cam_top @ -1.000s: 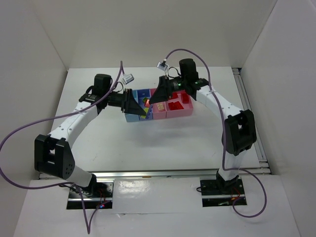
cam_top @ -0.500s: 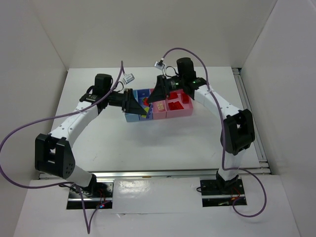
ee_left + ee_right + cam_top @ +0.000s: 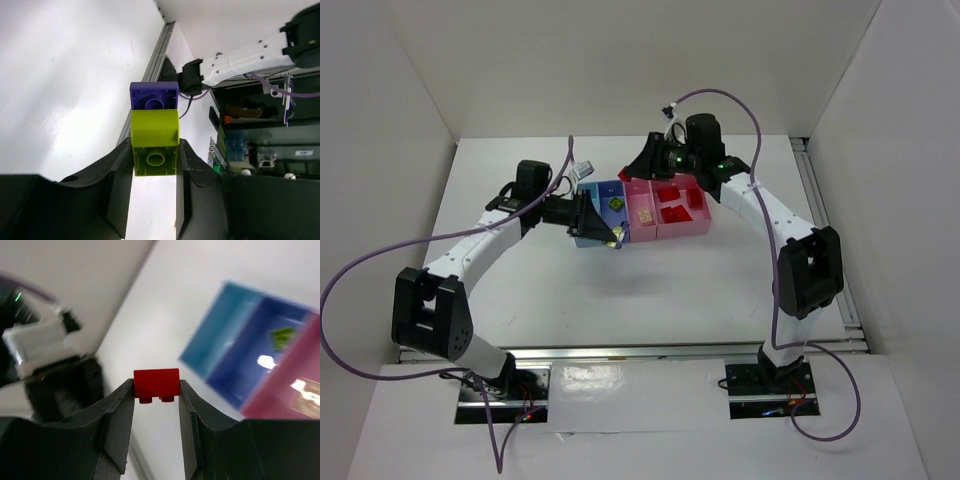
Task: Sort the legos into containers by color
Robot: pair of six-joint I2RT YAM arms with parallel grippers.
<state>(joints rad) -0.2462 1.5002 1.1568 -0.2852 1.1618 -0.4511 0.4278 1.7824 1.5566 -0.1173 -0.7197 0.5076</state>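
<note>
My right gripper is higher than the wide pink bin point(image 3: 698, 222), which lies to the right in the top view. Next it will swing down over that bin to release the red brick.
My left gripper point(image 3: 154, 151) is shut on a yellow-green brick point(image 3: 155, 142) with a blue brick point(image 3: 154, 95) stuck on its far end. In the top view it point(image 3: 610, 236) hangs over the near left corner of the bins. My right gripper point(image 3: 156, 390) is shut on a red brick point(image 3: 156, 382) and sits point(image 3: 630, 176) above the far edge of the bins. The light blue bin point(image 3: 220, 335) looks empty. The darker blue bin point(image 3: 607, 192) holds a yellow-green brick point(image 3: 616, 203). The pink bin point(image 3: 640, 200) holds a peach brick point(image 3: 644, 217). The wide pink bin point(image 3: 698, 222) holds red bricks point(image 3: 675, 210).
White walls enclose the table on three sides. A metal rail point(image 3: 825, 230) runs along the right edge. Purple cables loop from both arms above the bins.
My right gripper has moved toward the far side of the bins with the red brick. My left gripper has lowered slightly with the yellow-green and blue bricks.
</note>
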